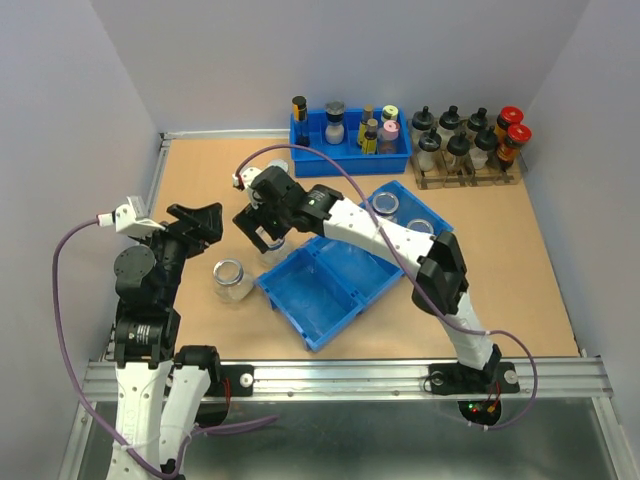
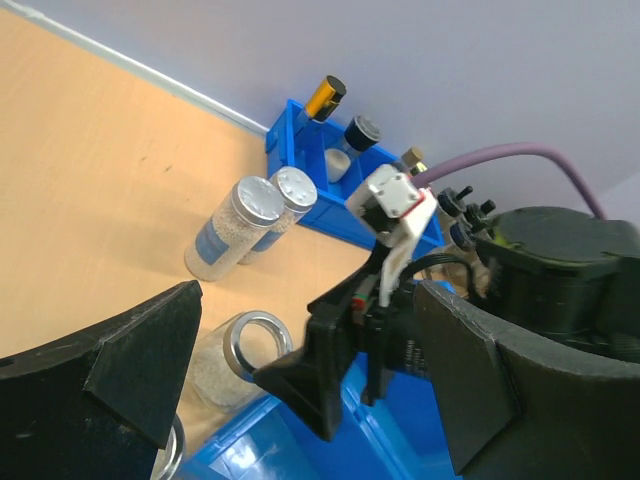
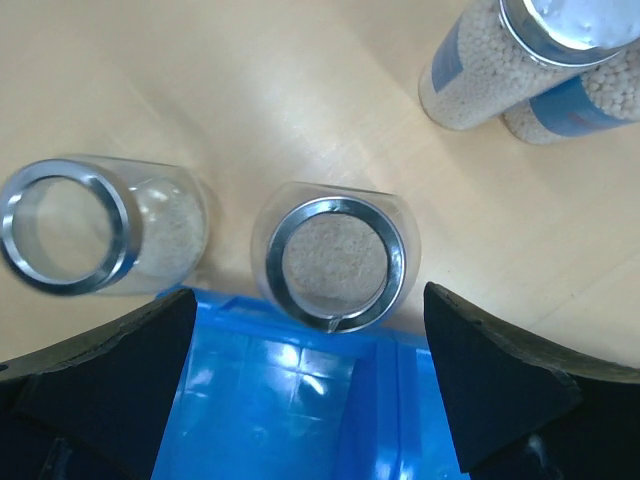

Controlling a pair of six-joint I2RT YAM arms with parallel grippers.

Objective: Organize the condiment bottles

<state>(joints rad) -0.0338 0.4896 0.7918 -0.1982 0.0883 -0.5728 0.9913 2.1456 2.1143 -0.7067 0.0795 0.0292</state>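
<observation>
The clear glass jar stands below the right gripper, and its silver rim [image 1: 273, 243] [image 3: 336, 265] shows between the open fingers, so the gripper needs to move down around the jar's rim next and close.
Two open clear jars stand on the table by the blue tray's [image 1: 335, 300] left corner. One [image 1: 231, 280] stands alone; the other [image 1: 272, 254] sits under my right gripper [image 1: 258, 232]. The right wrist view shows both, the left one [image 3: 65, 240] and the middle one [image 3: 335, 262], with the right gripper [image 3: 310, 400] open above the tray edge [image 3: 280, 400], holding nothing. Two silver-capped jars [image 1: 275, 165] stand behind it and show in the other views too [image 3: 520, 60] [image 2: 250, 225]. Two more open jars [image 1: 385, 203] [image 1: 420, 228] sit in the tray's far part. My left gripper [image 1: 197, 224] is open and empty.
A blue bin [image 1: 350, 150] of small colourful-capped bottles stands at the back. A rack [image 1: 470, 165] of dark bottles with black and red caps stands at the back right. In the left wrist view the right gripper [image 2: 330, 370] hangs between my left fingers.
</observation>
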